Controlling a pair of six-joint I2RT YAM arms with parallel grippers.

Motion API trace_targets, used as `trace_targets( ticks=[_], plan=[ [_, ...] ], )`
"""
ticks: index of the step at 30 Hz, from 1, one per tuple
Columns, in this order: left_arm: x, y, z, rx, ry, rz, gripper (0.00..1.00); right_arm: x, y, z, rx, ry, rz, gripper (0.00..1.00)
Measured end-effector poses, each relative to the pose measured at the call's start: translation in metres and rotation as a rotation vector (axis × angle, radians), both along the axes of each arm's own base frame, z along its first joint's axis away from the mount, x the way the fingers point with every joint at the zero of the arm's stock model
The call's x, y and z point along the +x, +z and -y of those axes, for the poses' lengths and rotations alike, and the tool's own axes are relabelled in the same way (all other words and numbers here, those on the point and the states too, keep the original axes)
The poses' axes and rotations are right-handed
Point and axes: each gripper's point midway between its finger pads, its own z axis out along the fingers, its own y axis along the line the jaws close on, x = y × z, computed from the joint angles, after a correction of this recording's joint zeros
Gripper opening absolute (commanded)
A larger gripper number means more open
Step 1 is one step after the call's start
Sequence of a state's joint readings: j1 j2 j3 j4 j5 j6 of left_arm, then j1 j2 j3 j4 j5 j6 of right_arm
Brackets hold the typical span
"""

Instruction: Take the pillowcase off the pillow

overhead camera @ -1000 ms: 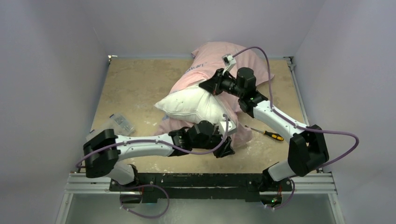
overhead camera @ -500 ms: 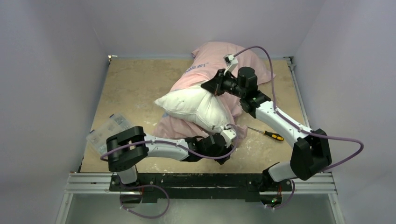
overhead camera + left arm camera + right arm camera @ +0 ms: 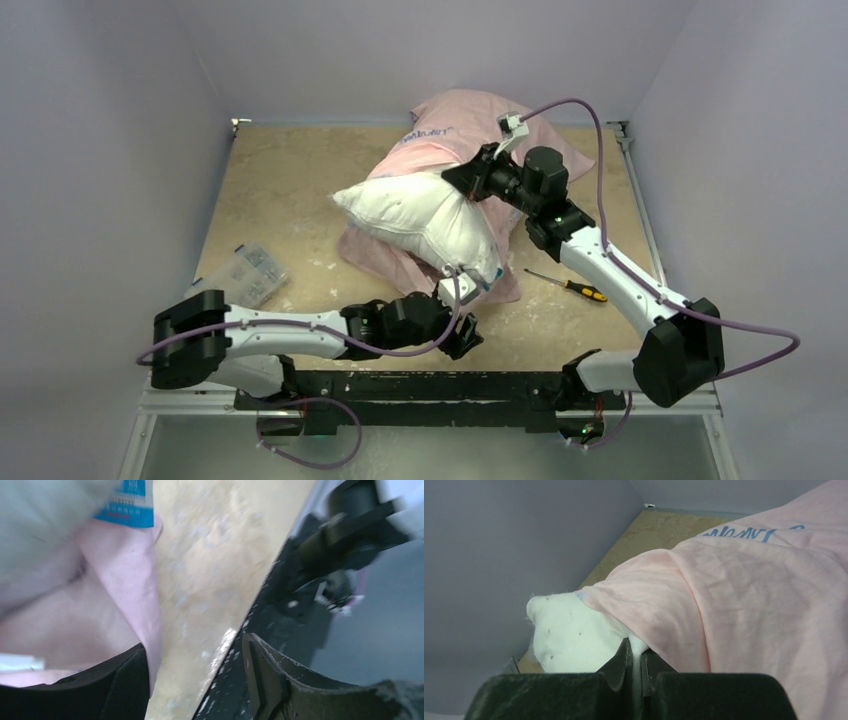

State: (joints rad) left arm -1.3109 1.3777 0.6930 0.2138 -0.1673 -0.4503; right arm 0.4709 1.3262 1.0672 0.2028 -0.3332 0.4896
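Observation:
The white pillow's bulk (image 3: 436,222) is below and back from the robot's right gripper, so the right gripper will next ease the pinched fold down toward it and let go of that fold.
The white pillow (image 3: 420,215) lies mid-table, half out of the pale pink pillowcase (image 3: 465,115), which is inside out with blue script showing. More pink fabric bunches under the pillow's near side (image 3: 385,262). My right gripper (image 3: 458,180) is shut on a fold of the pillow at the case's mouth. In the right wrist view the gripper (image 3: 638,657) pinches white pillow fabric (image 3: 569,635), with the pillowcase (image 3: 749,605) draped right beside it. My left gripper (image 3: 465,335) is open and empty near the table's front edge. In the left wrist view (image 3: 195,680) a pink fold (image 3: 130,580) hangs beside its left finger.
A yellow-handled screwdriver (image 3: 572,287) lies right of the pillow. A transparent plastic box (image 3: 245,272) sits at the left. The black front rail (image 3: 420,385) is just in front of my left gripper. Grey walls close in on three sides.
My left arm has shifted slightly left, its gripper still close to the fabric. My right gripper has moved right and back with the pillow, and more white pillow shows.

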Motion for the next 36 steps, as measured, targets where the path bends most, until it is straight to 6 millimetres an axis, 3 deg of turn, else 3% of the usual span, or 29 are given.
trace_targets(
  ticks=[3, 8, 11, 17, 19, 23, 30, 33, 36],
  plan=[
    [-0.009, 0.041, 0.006, -0.130, -0.066, 0.024, 0.64, -0.001, -0.007, 0.000, -0.006, 0.001, -0.010, 0.00],
    [-0.008, 0.071, 0.003, -0.198, -0.061, 0.054, 0.76, -0.003, -0.013, 0.000, -0.018, 0.017, -0.001, 0.00],
    [0.005, 0.080, -0.006, -0.171, 0.014, 0.075, 0.84, -0.004, -0.018, -0.001, -0.020, 0.025, 0.008, 0.00],
    [0.040, 0.122, -0.033, -0.185, 0.162, 0.118, 0.84, -0.016, -0.038, 0.004, -0.038, 0.035, -0.013, 0.03],
    [0.056, 0.134, -0.047, -0.189, 0.226, 0.127, 0.89, -0.021, -0.042, 0.007, -0.046, 0.035, -0.019, 0.12],
    [0.090, 0.146, -0.084, -0.166, 0.381, 0.146, 0.92, -0.028, -0.038, 0.014, -0.057, 0.017, -0.009, 0.44],
    [0.126, 0.171, -0.123, -0.138, 0.575, 0.193, 0.98, -0.028, 0.009, 0.040, -0.017, -0.118, 0.083, 0.96],
    [0.155, 0.172, -0.139, -0.138, 0.669, 0.178, 0.98, -0.019, 0.020, 0.054, 0.016, -0.213, 0.084, 0.99],
    [0.186, 0.154, -0.150, -0.122, 0.737, 0.129, 0.98, -0.001, 0.013, 0.075, 0.033, -0.305, 0.044, 0.99]
  ],
)
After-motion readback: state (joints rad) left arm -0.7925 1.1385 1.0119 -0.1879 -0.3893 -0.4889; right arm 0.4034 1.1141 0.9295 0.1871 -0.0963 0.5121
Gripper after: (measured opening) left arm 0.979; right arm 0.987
